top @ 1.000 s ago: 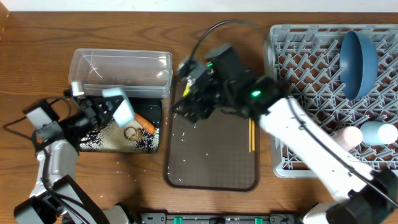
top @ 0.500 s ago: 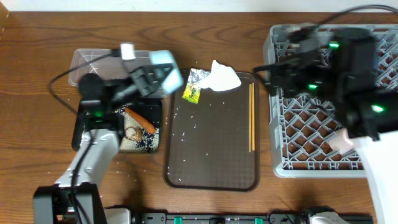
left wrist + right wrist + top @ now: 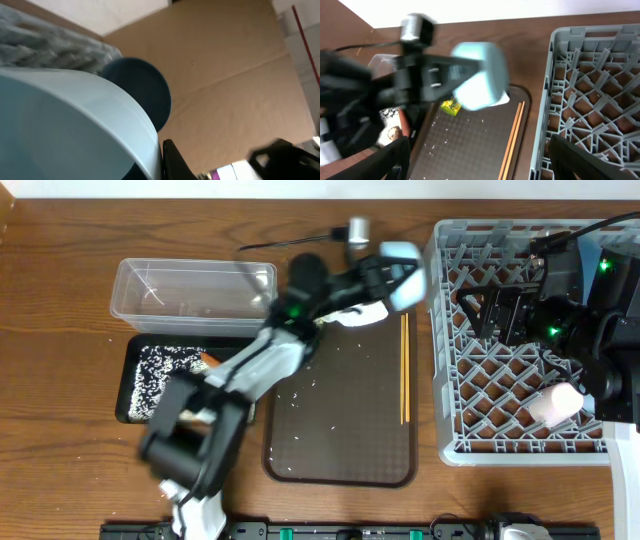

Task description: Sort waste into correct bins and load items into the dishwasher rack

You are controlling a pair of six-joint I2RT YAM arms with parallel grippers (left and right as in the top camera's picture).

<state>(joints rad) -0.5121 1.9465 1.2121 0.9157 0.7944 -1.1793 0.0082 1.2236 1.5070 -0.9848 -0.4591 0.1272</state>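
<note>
My left gripper should move the bowl (image 3: 403,285) right in the overhead view to the empty slots of the gray rack, well above the pink cup in that view, lower it and release.
My left gripper (image 3: 385,280) is shut on the light-blue bowl (image 3: 403,285) and holds it in the air at the left edge of the grey dishwasher rack (image 3: 520,450). In the left wrist view the bowl (image 3: 75,125) fills the lower left of the frame, with the dark blue dish (image 3: 142,92) behind it. My right gripper (image 3: 500,315) is open and empty above the rack. The right wrist view shows the bowl (image 3: 480,75), the wrapper (image 3: 451,106) and the chopsticks (image 3: 512,135). A pink cup (image 3: 560,402) lies in the rack. The tissue (image 3: 355,315) lies on the brown tray. The blue cup is hidden.
The brown serving tray (image 3: 340,430) holds scattered rice and the chopsticks (image 3: 404,370) along its right side. The black tray (image 3: 165,375) holds rice and the carrot (image 3: 208,360). The clear tub (image 3: 195,290) stands behind it. My left arm crosses the black tray and the brown tray's left part.
My left arm has swung right with the bowl, from over the black tray to the rack's left edge. My right arm has moved from the brown tray to above the rack.
</note>
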